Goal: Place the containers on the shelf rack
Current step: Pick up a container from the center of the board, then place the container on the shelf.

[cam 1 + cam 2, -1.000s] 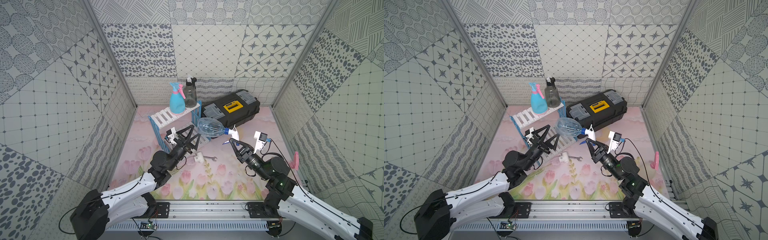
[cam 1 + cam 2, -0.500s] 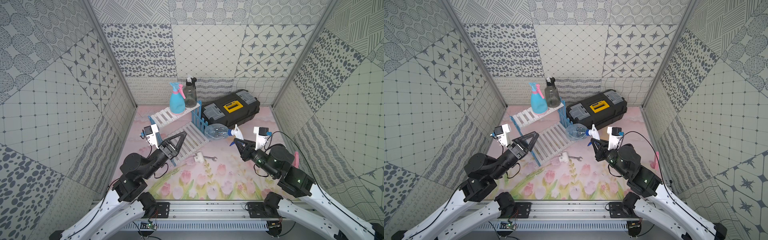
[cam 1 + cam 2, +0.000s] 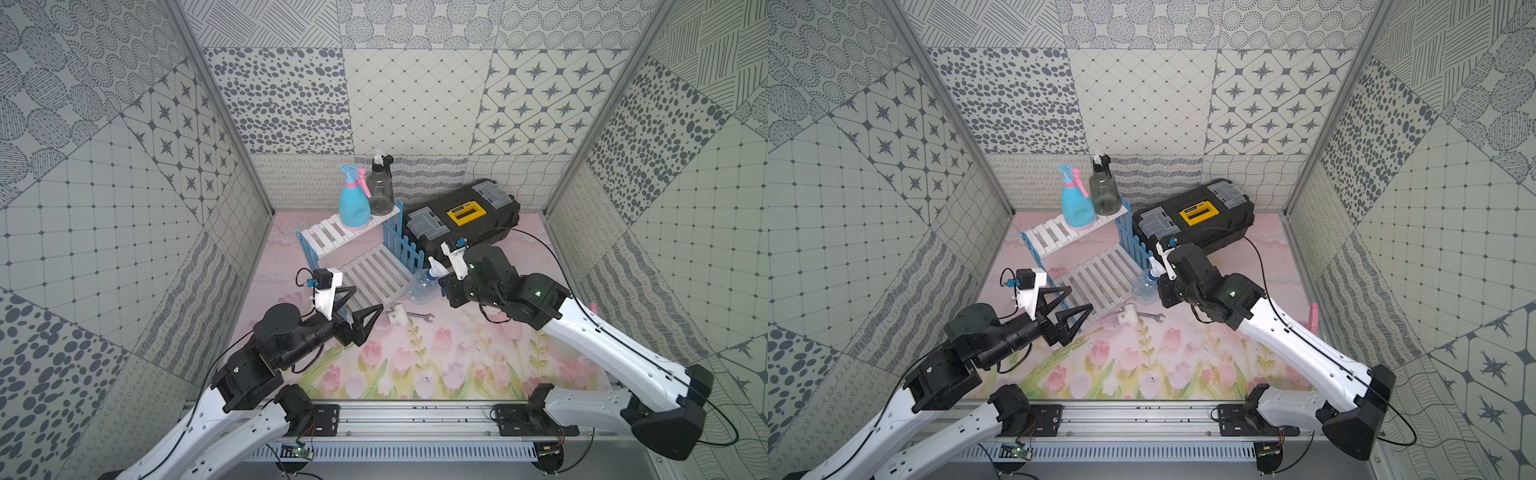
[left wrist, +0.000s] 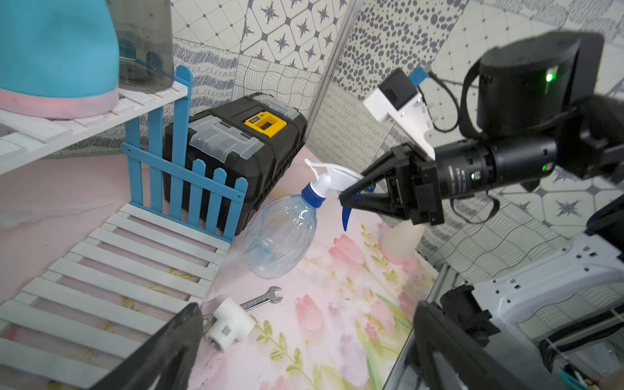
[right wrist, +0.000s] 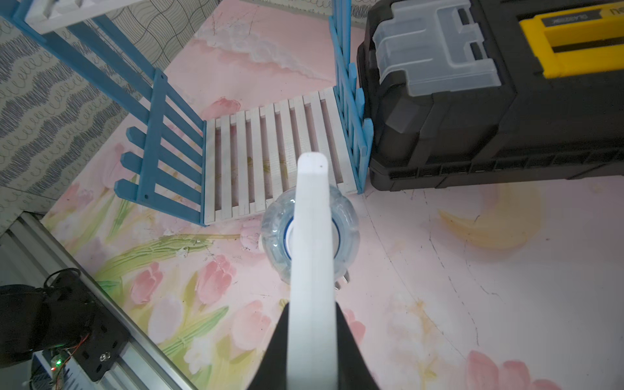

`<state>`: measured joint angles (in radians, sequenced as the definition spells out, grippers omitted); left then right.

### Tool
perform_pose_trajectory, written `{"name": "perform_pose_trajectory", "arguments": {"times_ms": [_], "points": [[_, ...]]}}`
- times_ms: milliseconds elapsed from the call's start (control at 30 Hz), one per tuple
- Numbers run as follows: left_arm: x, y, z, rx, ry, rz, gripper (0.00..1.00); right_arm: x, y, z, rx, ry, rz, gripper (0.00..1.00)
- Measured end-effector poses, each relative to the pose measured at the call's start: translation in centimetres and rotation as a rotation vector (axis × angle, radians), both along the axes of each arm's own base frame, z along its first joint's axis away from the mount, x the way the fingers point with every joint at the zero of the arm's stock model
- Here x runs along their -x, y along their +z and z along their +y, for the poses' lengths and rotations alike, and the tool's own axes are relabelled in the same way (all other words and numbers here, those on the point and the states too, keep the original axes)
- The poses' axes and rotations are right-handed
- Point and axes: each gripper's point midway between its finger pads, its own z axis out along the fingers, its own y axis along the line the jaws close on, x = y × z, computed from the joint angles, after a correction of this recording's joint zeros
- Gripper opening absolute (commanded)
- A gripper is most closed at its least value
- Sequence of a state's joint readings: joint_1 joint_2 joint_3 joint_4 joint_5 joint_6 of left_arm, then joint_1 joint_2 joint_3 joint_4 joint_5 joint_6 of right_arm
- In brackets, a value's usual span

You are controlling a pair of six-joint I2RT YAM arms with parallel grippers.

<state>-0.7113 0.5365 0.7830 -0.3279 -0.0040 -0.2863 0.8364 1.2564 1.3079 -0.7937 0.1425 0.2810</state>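
My right gripper carries the clear container (image 3: 419,284) outward onto the lower shelf's slats beside the toolbox-side fence panel next and releases it, since those slats are bare.
The shelf rack (image 3: 328,237) (image 3: 1054,232) stands at the back left. On its upper shelf stand a light blue container (image 3: 353,205) and a smoky grey one (image 3: 381,192). My right gripper (image 3: 442,283) (image 4: 347,199) (image 5: 312,337) is shut on the white trigger head of a clear container (image 3: 419,284) (image 4: 283,233) (image 5: 344,233). That container hangs tilted at the front right corner of the lower shelf, its base at the mat. A cream container (image 4: 401,243) stands by the right wall. In front of the rack, my left gripper (image 3: 361,311) (image 4: 304,351) is open and holds nothing.
A black toolbox (image 3: 461,216) (image 5: 506,118) sits right beside the rack's right fence panel. A white pipe fitting (image 3: 397,316) (image 4: 229,324) and a small wrench (image 3: 420,318) lie on the mat between my two grippers. Tiled walls close in both sides.
The clear container went from lying on its side to hanging neck-up, lower at the shelf corner, with my right gripper. My left gripper drew back from it toward the front left.
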Motion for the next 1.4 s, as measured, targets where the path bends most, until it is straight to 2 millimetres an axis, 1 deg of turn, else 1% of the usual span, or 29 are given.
{"name": "perform_pose_trajectory", "arguments": {"times_ms": [300,433,600,800,1067,1167,1400], "points": [[-0.9,-4.9,-0.9,-0.216,-0.053,-0.043,0.99,-3.5,-1.6,3.4,0.123,0.065,-0.008,0.0],[-1.5,-6.5,-1.3,-0.287,-0.07,-0.053,0.99,-5.3,-2.2,4.9,0.13,0.081,-0.011,0.0],[-2.6,-7.9,-1.5,-0.342,-0.065,-0.067,0.99,-7.8,-3.0,6.5,0.124,0.086,-0.017,0.0],[-4.1,-8.8,-1.0,-0.371,-0.023,-0.076,0.99,-10.7,-4.3,8.5,0.123,0.082,-0.022,0.0],[-5.4,-8.7,0.0,-0.376,0.035,-0.092,0.99,-13.5,-5.7,10.7,0.134,0.081,-0.037,0.0],[-5.7,-8.5,0.3,-0.375,0.05,-0.098,0.99,-14.2,-5.9,11.2,0.133,0.076,-0.047,0.0],[-6.2,-8.2,0.5,-0.368,0.067,-0.107,0.99,-15.4,-6.3,11.9,0.142,0.06,-0.062,0.0]]}}
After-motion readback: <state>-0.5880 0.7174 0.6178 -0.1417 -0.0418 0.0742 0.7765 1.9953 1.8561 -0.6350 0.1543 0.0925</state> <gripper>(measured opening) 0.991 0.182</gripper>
